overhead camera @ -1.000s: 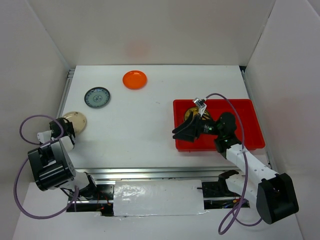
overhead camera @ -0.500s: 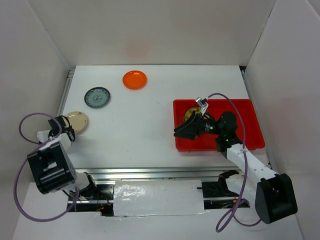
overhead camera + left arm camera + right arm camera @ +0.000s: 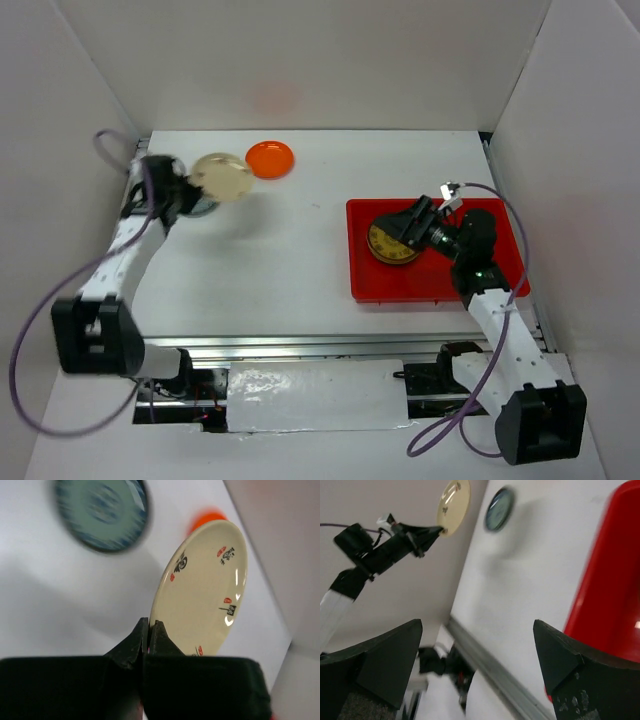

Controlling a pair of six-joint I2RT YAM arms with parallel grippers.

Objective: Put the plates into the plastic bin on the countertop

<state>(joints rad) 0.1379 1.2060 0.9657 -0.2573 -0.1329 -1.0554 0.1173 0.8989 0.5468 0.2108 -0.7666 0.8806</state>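
Note:
The brown-gold plate lies flat inside the bin, so my left gripper should swing to the right in the top view and lower the cream plate onto it.
My left gripper is shut on the rim of a cream plate, held tilted in the air over the far left of the countertop. A grey-blue patterned plate lies just below it, and an orange plate sits further back. The red plastic bin holds a brown-gold plate. My right gripper hangs open over the bin with nothing between its fingers.
White walls close in the back and both sides. Metal rails run along the near edge of the countertop, with the arm bases and loose purple cables in front of them.
The left gripper shut on the cream plate near the left edge, lifted it and swung it to the far left. The right gripper drew back to the right, uncovering the brown-gold plate.

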